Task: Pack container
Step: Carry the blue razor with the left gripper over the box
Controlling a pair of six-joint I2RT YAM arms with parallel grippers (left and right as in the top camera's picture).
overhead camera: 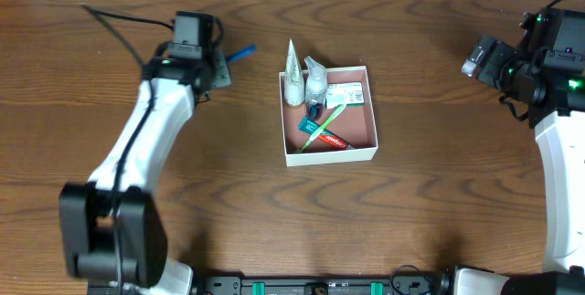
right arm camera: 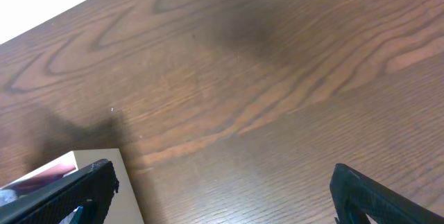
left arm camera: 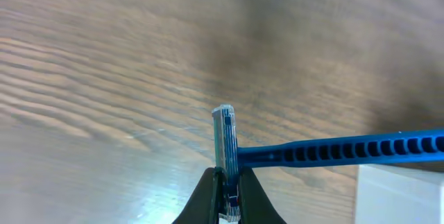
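Observation:
My left gripper lifts the razor and carries it over the box next, then will open high above it to let the razor drop toward the bare pink bottom of the box beside the green toothbrush (overhead camera: 355, 124).
The container (overhead camera: 366, 153), a shallow square box with white walls and a reddish-pink inside, sits mid-table and holds a white tube, a small clear bottle, a green toothbrush, a small packet and a red-and-white tube. My left gripper (left arm camera: 229, 200) is shut on the head of a blue razor (left arm camera: 333, 151), whose handle points right toward the box's white corner (left arm camera: 399, 196). In the overhead view the razor (overhead camera: 241, 55) sticks out from the left gripper (overhead camera: 219, 68), left of the box. My right gripper (right arm camera: 222, 196) is open and empty at the far right, above bare table, with the box corner (right arm camera: 90, 158) at its left finger.
The wooden table (overhead camera: 439, 222) fills the views. A black cable (overhead camera: 119, 21) runs from the left arm at the back left. The right arm's forearm and wrist run along the right edge.

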